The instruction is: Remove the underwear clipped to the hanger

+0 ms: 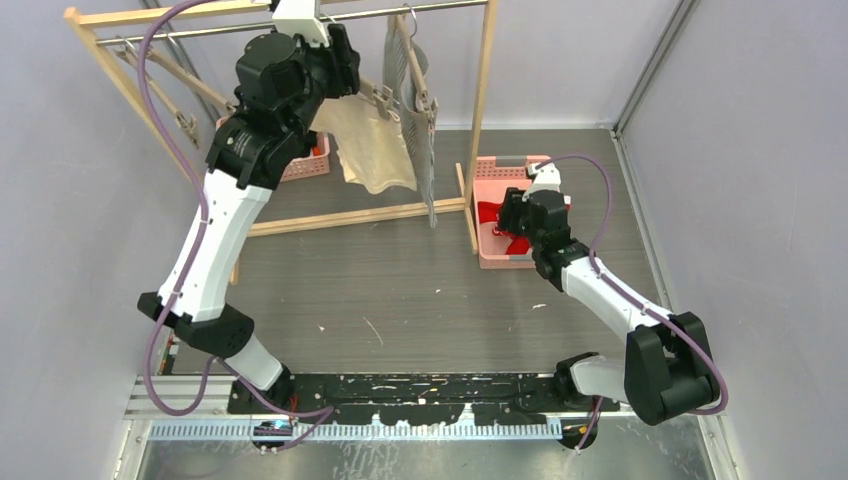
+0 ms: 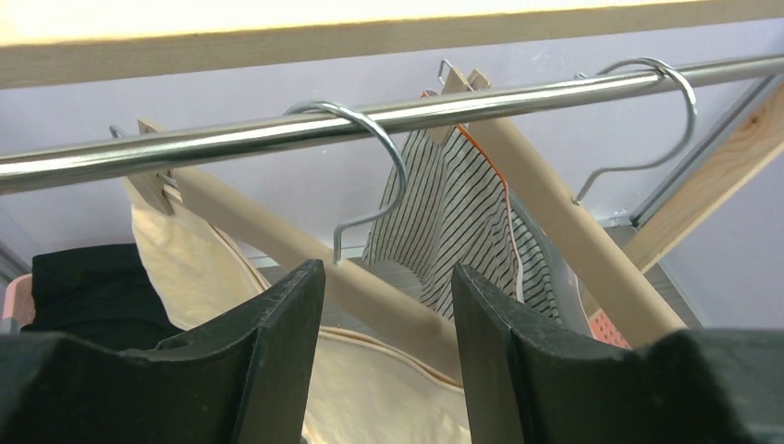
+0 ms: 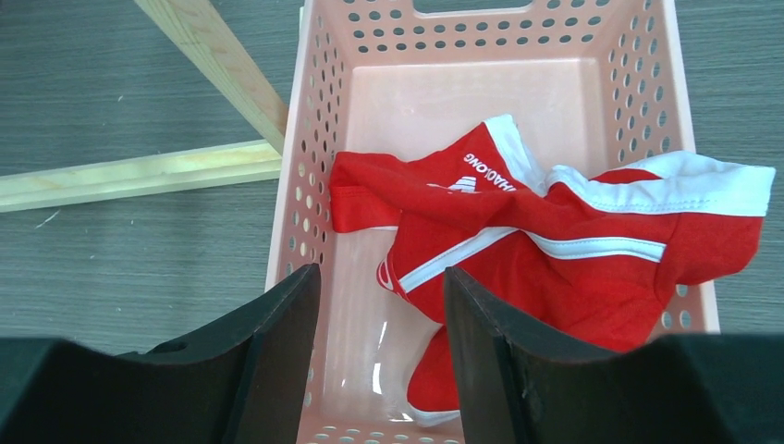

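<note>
I will next ease my left gripper down and to the left in the top view, onto the wooden hanger's near arm [image 2: 390, 311], as that arm already slants between its open fingers.
The cream-beige underwear [image 1: 375, 150] hangs clipped to a wooden hanger [image 2: 277, 245] on the steel rail [image 2: 277, 134]. The grey striped underwear [image 1: 415, 90] hangs on a second hanger [image 2: 573, 231] to its right; it also shows in the left wrist view [image 2: 453, 222]. My left gripper [image 1: 340, 65] is raised at the rail, open and empty [image 2: 386, 277], with the first hanger's arm and cream cloth [image 2: 370, 388] seen between its fingers. The red underwear [image 3: 555, 250] lies crumpled in a pink basket [image 3: 518, 37]. My right gripper [image 3: 381, 277] hovers open and empty over it [image 1: 508, 222].
A wooden rack stands at the back, with a post [image 1: 480, 100] and a base bar [image 1: 350, 217] on the table. A second pink basket [image 1: 305, 165] behind my left arm holds folded black clothes [image 2: 88, 287]. Grey walls close in on both sides.
</note>
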Tool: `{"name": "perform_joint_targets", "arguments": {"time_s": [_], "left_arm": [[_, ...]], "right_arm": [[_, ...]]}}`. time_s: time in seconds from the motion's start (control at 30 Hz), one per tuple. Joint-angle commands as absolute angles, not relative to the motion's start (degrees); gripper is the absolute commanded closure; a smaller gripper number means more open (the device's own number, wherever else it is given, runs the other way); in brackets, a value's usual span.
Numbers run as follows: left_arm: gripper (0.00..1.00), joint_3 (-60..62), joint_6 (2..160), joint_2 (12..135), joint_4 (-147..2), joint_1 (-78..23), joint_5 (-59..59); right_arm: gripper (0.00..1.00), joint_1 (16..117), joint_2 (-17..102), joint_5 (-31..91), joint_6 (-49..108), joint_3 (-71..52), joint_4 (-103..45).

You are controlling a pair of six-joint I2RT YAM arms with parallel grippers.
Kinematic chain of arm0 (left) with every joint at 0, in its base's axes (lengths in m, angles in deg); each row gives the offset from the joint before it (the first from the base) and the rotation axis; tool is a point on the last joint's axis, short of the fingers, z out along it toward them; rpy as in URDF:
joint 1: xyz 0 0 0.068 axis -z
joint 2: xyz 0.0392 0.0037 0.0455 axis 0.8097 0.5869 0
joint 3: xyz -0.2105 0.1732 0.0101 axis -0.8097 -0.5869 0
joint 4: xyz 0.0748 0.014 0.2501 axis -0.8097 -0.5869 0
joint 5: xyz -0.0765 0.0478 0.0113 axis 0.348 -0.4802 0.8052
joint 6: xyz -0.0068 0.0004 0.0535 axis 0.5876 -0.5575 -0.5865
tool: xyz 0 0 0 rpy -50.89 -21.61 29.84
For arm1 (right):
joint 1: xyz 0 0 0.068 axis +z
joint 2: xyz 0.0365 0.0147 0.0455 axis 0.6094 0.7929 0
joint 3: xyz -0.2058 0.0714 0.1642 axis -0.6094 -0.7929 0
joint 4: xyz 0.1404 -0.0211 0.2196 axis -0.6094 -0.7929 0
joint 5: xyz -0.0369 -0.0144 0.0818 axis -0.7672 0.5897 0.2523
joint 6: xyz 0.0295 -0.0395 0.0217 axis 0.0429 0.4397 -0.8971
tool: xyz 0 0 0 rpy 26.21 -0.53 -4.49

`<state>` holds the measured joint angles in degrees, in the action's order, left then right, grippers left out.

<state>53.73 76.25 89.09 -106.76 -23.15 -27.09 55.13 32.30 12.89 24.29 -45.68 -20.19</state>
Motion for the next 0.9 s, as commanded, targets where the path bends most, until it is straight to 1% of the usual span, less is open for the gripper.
{"name": "perform_joint_targets", "arguments": {"time_s": [0.0,0.17,0.6,0.87], "left_arm": [[0.45,59.83,77.29,91.84,-107.81,-22.95,-29.59],[0.47,61.05,78.73,92.64,-108.21,-22.74,-30.03],[0.47,54.7,75.93,88.77,-108.7,-22.01,-34.72],[0.47,54.27,74.49,87.65,-109.63,-21.98,-37.51]], "right_arm": [[0.43,55.59,31.19,15.28,24.91,-45.91,-15.4],[0.45,55.6,30.36,16.25,24.93,-47.03,-13.89],[0.45,55.67,26.55,14.37,24.49,-48.36,-13.18],[0.45,55.65,25.04,14.54,24.33,-48.14,-13.72]]}}
